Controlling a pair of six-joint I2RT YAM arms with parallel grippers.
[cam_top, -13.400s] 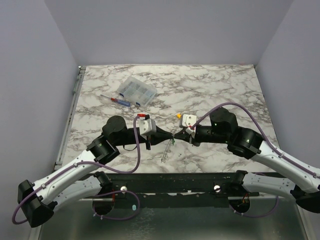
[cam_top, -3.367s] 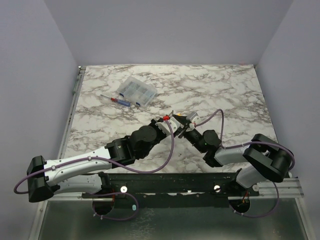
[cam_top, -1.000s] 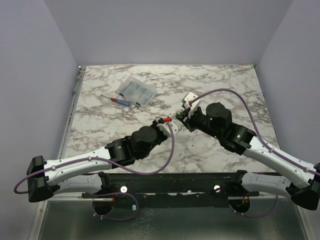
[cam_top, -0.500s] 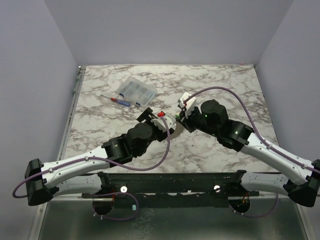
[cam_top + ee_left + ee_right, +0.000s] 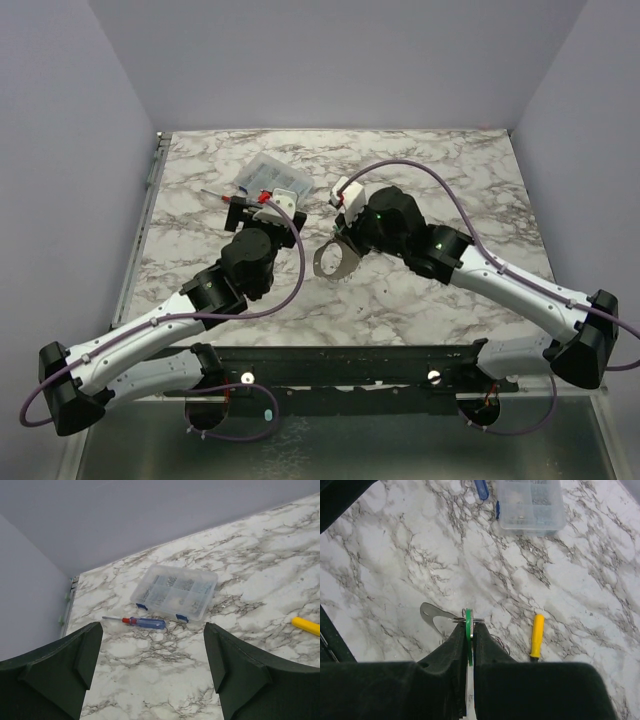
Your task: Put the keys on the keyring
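The robot's right gripper needs to move back and down onto the bare near marble and let go of the key, as that clear spot is below the gripper, toward the robot's base.
In the right wrist view my right gripper is shut on the green head of a key, held edge-on between the black fingers. The keyring, a thin pale grey band with wire coils across the key's tip, curves off to the left of the fingertips. From above, the keyring hangs as a grey loop under the right gripper, above the marble. My left gripper is apart from it, to the left near the clear box. Its fingers stand wide open around nothing.
A clear compartment box lies ahead of the left gripper, with a red-and-blue screwdriver in front of it. A yellow stick with a black tip lies on the marble just right of the right fingers. The marble table is walled on three sides.
My left gripper opened, let go and drew back left toward the box. The right gripper shifted left, keeping the key, and the keyring loop now hangs from it.
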